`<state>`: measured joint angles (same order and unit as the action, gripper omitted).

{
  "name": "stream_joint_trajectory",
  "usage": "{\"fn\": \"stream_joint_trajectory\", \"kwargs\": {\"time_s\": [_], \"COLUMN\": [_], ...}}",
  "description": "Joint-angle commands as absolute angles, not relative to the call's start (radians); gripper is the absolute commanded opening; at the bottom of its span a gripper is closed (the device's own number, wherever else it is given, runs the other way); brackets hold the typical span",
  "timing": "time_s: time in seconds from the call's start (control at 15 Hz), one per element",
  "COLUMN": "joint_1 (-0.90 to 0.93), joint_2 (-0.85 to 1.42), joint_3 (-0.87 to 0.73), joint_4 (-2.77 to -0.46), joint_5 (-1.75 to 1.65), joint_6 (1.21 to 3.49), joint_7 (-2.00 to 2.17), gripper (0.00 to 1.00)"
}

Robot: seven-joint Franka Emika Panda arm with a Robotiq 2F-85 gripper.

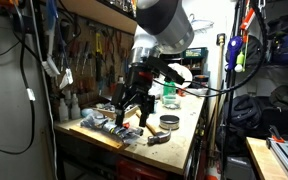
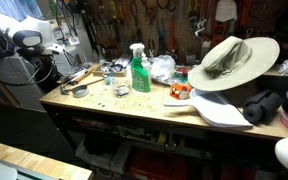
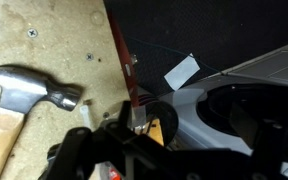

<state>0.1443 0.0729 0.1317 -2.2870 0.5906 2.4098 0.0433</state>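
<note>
The open fingers of my gripper still hang above the bench, so I will move it down next toward the small orange-yellow piece (image 3: 162, 130) by the bench edge.
My gripper (image 1: 132, 112) hangs fingers-down over the near end of a cluttered workbench (image 1: 189, 135), and its fingers look spread apart and empty. A hammer (image 3: 29, 95) with a steel head and wooden handle lies on the bench just beside it, seen at the left of the wrist view. In the wrist view the gripper (image 3: 134, 140) is a dark mass at the bottom, sitting over the bench edge, with a small orange-yellow piece (image 3: 162, 130) showing behind it. In an exterior view the arm (image 2: 29, 40) stands at the far left of the bench.
A green spray bottle (image 2: 139, 70) (image 1: 167, 92) stands mid-bench. A round tin (image 1: 169, 122) lies near the gripper. A wide-brimmed hat (image 2: 234, 60) sits at the other end. Tools hang on the back wall. Below the bench edge are a dark floor and a white label (image 3: 181, 70).
</note>
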Motion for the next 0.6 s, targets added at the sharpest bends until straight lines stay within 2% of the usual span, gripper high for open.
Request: {"fn": "stream_joint_trajectory", "kwargs": {"time_s": [0.0,0.2,0.33,0.53], "joint_1": [0.134,0.127,0.125,0.123], "joint_2": [0.138,0.165,0.178,0.193], "joint_3": [0.141,0.141,0.141,0.141], "joint_4": [-2.249,-2.237,-2.234,-2.223], "joint_5": [0.652,0.670,0.666,0.668], "joint_6": [2.419,2.417,2.416,2.419], "joint_7": [0.051,0.054,0.057,0.063], "gripper": [1.00,1.00,0.80,0.68]}}
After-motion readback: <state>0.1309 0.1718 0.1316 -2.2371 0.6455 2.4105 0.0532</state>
